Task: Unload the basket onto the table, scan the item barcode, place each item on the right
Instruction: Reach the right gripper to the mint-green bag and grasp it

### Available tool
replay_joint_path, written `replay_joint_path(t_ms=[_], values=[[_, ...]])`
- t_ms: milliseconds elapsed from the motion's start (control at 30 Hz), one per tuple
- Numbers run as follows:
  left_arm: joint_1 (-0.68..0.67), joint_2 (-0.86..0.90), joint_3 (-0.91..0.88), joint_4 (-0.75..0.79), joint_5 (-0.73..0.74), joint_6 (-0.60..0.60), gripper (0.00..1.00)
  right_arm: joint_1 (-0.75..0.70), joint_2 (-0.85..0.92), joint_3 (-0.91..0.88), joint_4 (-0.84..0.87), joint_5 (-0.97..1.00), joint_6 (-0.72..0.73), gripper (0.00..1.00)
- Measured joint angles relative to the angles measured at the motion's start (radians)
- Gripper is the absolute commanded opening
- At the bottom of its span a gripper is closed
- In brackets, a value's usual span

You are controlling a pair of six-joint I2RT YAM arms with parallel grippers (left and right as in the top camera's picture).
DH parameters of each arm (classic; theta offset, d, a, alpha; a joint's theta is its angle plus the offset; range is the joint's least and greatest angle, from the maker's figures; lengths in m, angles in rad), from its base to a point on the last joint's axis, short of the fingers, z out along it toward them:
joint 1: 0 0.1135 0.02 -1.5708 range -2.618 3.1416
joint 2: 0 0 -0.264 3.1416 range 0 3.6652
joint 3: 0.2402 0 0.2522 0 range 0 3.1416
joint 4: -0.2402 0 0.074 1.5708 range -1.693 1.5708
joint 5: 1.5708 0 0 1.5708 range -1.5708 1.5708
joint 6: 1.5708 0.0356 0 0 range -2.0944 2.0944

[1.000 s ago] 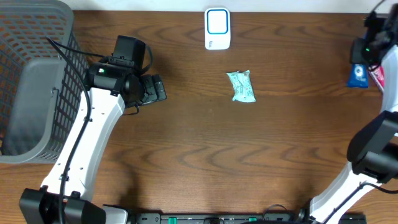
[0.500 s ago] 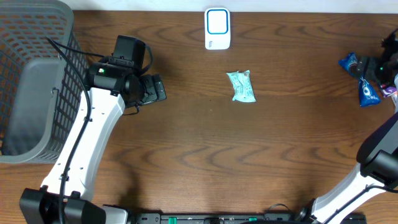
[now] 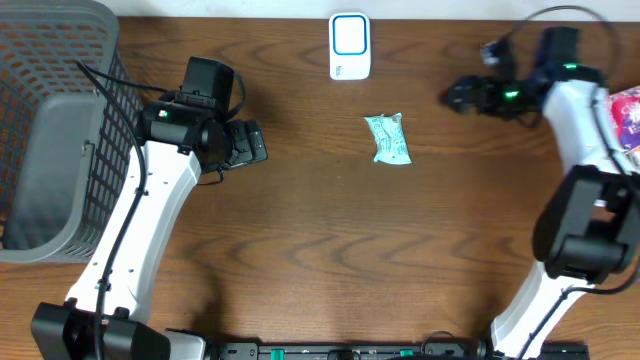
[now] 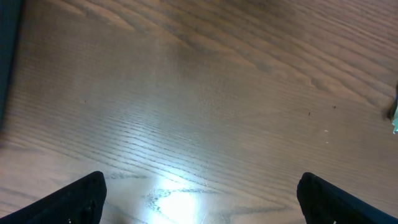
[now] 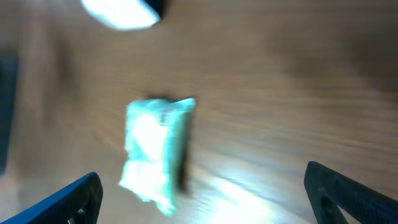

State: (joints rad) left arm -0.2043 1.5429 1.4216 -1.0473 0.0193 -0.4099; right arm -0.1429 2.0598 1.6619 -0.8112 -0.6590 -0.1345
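Observation:
I will next move my right gripper back and down toward the teal packet [image 3: 388,138] and close on the packet's near end, because the gripper's open fingers are still hovering off to one side.
A crumpled teal packet [image 3: 388,138] lies on the wooden table, below the white barcode scanner [image 3: 349,45] at the back edge. My right gripper [image 3: 453,95] hovers right of the packet and stands open and empty. In the blurred right wrist view the teal packet [image 5: 155,149] sits ahead between the wide-apart fingers [image 5: 78,196], with the scanner [image 5: 121,12] at the top left. My left gripper [image 3: 258,143] is open over bare wood, well left of the packet. In the left wrist view its gripper [image 4: 199,190] holds nothing, and a sliver of the packet [image 4: 395,115] shows at the right edge.
A large grey mesh basket [image 3: 60,130] fills the left end of the table. A pink packet [image 3: 627,112] lies at the far right edge, behind the right arm.
The right arm swung left from the table's right edge to beside the teal packet. The blue packet seen at its jaws earlier is gone from view. The left arm stayed still.

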Motion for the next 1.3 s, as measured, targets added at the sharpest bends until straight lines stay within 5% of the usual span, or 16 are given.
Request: replay_joint_path(t_ms=[233,533,867,1133,1300], values=[[0.0,0.0,0.0,0.0,0.0,0.0,0.98,0.29,0.0,-0.095,0.11,0.201,0.111,0.99],[0.0,0.0,0.0,0.0,0.0,0.0,0.98,0.585,0.0,-0.105,0.124,0.818,0.33,0.71],[0.0,0.0,0.0,0.0,0.0,0.0,0.98,0.659,0.0,-0.303,0.311,1.075,0.471,0.67],[0.0,0.0,0.0,0.0,0.0,0.0,0.98,0.641,-0.006,-0.402,0.44,1.154,0.499,0.12],[0.0,0.0,0.0,0.0,0.0,0.0,0.98,0.634,-0.026,-0.418,0.46,1.127,0.501,0.08]])
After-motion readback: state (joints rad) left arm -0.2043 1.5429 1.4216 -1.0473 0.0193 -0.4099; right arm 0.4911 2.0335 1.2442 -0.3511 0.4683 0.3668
